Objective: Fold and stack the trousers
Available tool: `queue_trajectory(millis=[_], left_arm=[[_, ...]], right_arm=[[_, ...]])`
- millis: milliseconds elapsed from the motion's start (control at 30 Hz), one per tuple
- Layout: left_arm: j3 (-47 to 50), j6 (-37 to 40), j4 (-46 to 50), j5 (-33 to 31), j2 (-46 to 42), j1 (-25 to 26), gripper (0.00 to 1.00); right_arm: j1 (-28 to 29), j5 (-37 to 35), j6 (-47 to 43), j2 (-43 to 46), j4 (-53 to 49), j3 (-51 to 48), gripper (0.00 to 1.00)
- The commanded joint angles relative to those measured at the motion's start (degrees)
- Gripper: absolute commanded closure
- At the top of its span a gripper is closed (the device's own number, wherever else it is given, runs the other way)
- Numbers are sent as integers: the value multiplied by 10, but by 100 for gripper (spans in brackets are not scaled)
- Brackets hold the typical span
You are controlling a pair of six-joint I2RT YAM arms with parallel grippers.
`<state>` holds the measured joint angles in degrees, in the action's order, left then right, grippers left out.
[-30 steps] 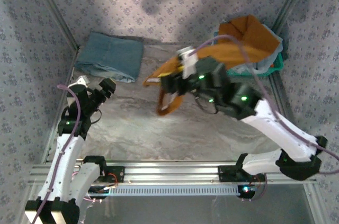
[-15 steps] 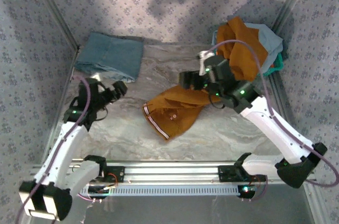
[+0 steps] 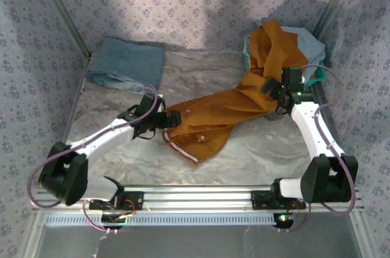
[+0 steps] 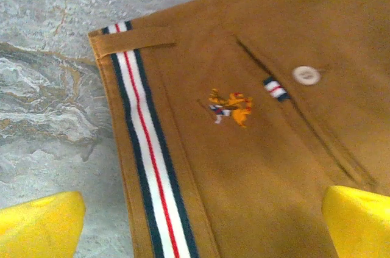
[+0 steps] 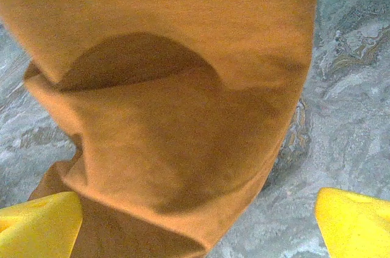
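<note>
The left gripper lowers onto the trousers' striped waistband trim below it next and closes there, since the trim already runs between its spread yellow fingers.
The rust-orange trousers (image 3: 207, 127) lie stretched across the table, waist end near the middle and legs running up into the basket at the back right. My left gripper (image 3: 166, 119) is open at the waist's left edge. In the left wrist view the striped waistband trim (image 4: 143, 148), a light button (image 4: 306, 75) and the trousers (image 4: 244, 166) lie under my left gripper (image 4: 201, 227), its yellow fingertips wide apart. My right gripper (image 3: 270, 87) is open over the legs. In the right wrist view a folded leg of the trousers (image 5: 170, 118) sits between the spread tips of my right gripper (image 5: 198, 227).
A folded teal-blue garment (image 3: 126, 64) lies at the back left. A green basket (image 3: 317, 75) at the back right holds a pale light-blue garment (image 3: 311, 44) and the trouser leg ends. Patterned walls close three sides; an aluminium rail (image 3: 201, 194) runs along the front.
My right gripper has let go of the trousers and pulled back toward the basket. The trousers now lie on the table. My left arm has swung right to the waistband.
</note>
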<state>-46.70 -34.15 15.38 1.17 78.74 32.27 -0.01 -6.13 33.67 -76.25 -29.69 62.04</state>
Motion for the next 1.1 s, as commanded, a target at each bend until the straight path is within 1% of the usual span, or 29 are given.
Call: queue_trajectory(millis=[0, 67, 100, 133, 167, 233, 267, 300, 367, 400, 433, 467, 500, 600, 800, 900, 1067], left_arm=[[-17, 17, -35, -16, 47, 1, 0], [-16, 15, -54, -3, 83, 1, 0], [-12, 12, -70, 9, 100, 2, 2], [-8, 8, -84, 18, 114, 2, 5], [-3, 3, -97, 23, 124, 2, 8], [11, -6, -132, 36, 141, 2, 20], [15, -9, -142, 39, 146, 2, 27], [20, -9, -153, 44, 151, 2, 36], [22, -11, -159, 43, 157, 2, 57], [22, -8, -159, 43, 157, 1, 70], [21, -5, -157, 43, 156, 1, 82], [20, -2, -154, 43, 154, 1, 95], [18, 2, -150, 42, 149, 1, 100], [6, 8, -123, 36, 126, 0, 100], [-40, 20, -44, -15, 30, -8, 100], [-68, 33, -3, -24, -19, -20, 100], [-92, 47, 50, -37, -106, -49, 100]], right_arm=[[-24, 53, 4, -39, 52, -18, 0], [-38, 111, -13, -72, 78, -20, 0], [-42, 145, -16, -84, 104, -25, 1], [-45, 173, -21, -97, 130, -31, 2], [-45, 184, -21, -107, 141, -31, 2], [-47, 219, -31, -136, 161, -23, 8], [-49, 232, -34, -147, 169, -19, 13], [-51, 248, -39, -161, 176, -13, 22], [-55, 272, -42, -177, 184, -5, 54], [-57, 281, -41, -177, 189, -4, 71], [-58, 283, -41, -171, 188, -3, 84], [-58, 286, -43, -163, 188, -2, 92], [-57, 288, -45, -147, 186, 0, 100], [-44, 270, -54, -93, 155, 17, 100], [31, 155, -101, 24, 75, 117, 100], [86, 89, -131, 57, 38, 180, 100], [208, -11, -193, 101, 18, 250, 100]])
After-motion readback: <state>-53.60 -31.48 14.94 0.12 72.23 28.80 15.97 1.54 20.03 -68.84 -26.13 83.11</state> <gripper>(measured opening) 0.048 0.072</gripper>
